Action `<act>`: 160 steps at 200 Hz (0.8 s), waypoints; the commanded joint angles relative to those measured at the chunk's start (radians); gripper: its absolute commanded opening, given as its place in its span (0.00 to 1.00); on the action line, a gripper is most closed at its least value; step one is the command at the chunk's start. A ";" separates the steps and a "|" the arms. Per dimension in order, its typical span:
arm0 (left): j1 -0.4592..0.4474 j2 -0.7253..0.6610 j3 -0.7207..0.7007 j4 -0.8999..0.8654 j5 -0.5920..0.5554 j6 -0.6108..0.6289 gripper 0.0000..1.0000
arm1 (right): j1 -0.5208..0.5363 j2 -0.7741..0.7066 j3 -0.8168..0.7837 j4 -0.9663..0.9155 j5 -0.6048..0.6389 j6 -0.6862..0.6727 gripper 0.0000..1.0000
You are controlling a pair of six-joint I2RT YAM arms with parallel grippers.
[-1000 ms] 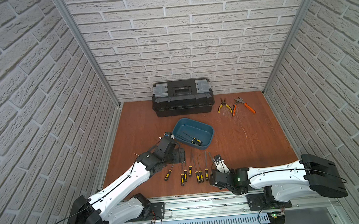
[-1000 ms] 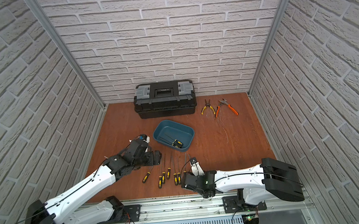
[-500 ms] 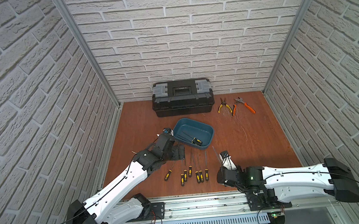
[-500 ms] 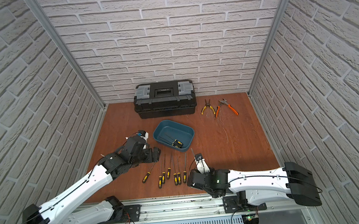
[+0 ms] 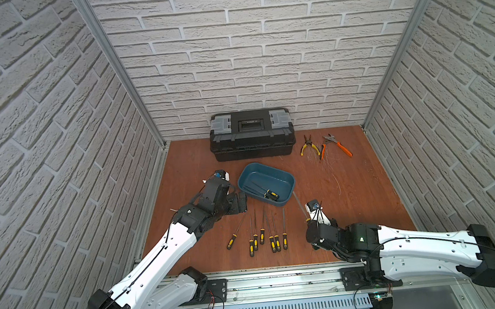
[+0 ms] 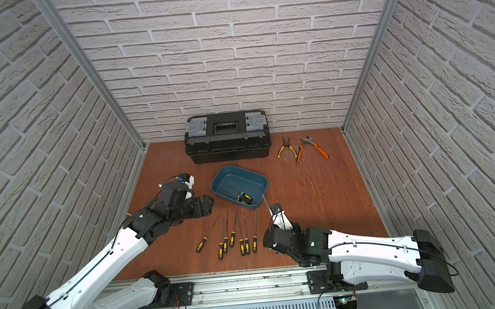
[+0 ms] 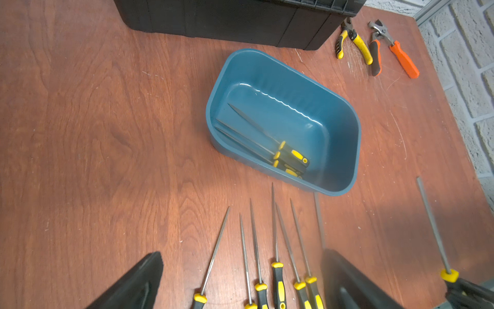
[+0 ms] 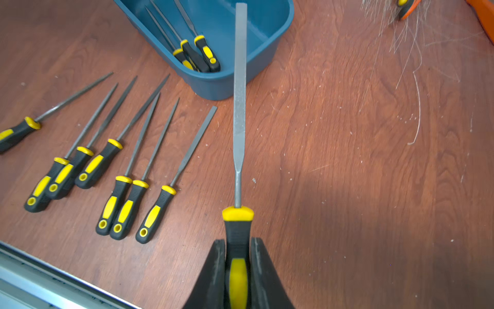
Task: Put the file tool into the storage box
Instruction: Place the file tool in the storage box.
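Observation:
My right gripper next moves outward over the storage box's near rim. It then goes down and releases the file tool's handle on the box's bare bottom, which lies outward of it.
My right gripper (image 8: 238, 247) is shut on the black-and-yellow handle of the file tool (image 8: 239, 107). Its flat grey blade is off the table and points at the near right corner of the storage box (image 8: 227, 85). In both top views the blade (image 5: 300, 203) (image 6: 266, 204) ends beside that corner. The teal storage box (image 5: 272, 171) (image 6: 241, 172) (image 7: 280, 88) holds three files (image 5: 270, 194). My left gripper (image 7: 240, 281) (image 5: 241, 203) is open and empty. It hovers left of the box, over the far end of the file row.
Several files (image 5: 266, 237) (image 8: 128, 171) lie in a row near the front edge. A black toolbox (image 5: 252, 133) stands at the back wall, with yellow pliers (image 5: 309, 147) and orange pliers (image 5: 336, 146) to its right. Thin wire strands (image 8: 417, 107) lie right of the box.
My right arm has lifted the file, just right of the row of files. The left gripper has drifted slightly toward the back.

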State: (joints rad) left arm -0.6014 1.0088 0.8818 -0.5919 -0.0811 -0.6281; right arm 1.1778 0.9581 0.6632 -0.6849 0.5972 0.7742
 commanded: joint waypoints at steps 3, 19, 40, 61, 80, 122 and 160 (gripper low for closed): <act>0.011 -0.004 0.016 0.003 0.025 0.016 0.98 | -0.034 -0.021 0.024 0.018 -0.036 -0.084 0.09; 0.021 -0.011 0.014 0.004 0.030 0.019 0.98 | -0.055 -0.006 0.041 0.026 -0.062 -0.112 0.09; 0.046 -0.011 0.023 0.020 0.056 0.032 0.98 | -0.098 0.025 0.075 0.049 -0.118 -0.162 0.09; 0.076 0.018 0.047 0.046 0.099 0.052 0.98 | -0.167 0.078 0.123 0.094 -0.218 -0.250 0.09; 0.099 0.064 0.075 0.064 0.130 0.063 0.98 | -0.231 0.147 0.186 0.111 -0.294 -0.339 0.09; 0.182 0.157 0.133 0.123 0.221 0.077 0.98 | -0.380 0.352 0.359 0.127 -0.471 -0.540 0.08; 0.237 0.246 0.189 0.142 0.275 0.097 0.98 | -0.507 0.584 0.563 0.105 -0.613 -0.710 0.07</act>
State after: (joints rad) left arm -0.3904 1.2167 1.0218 -0.5026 0.1371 -0.5640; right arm 0.7315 1.4330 1.1091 -0.5953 0.1089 0.2260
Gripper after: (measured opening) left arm 0.983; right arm 0.183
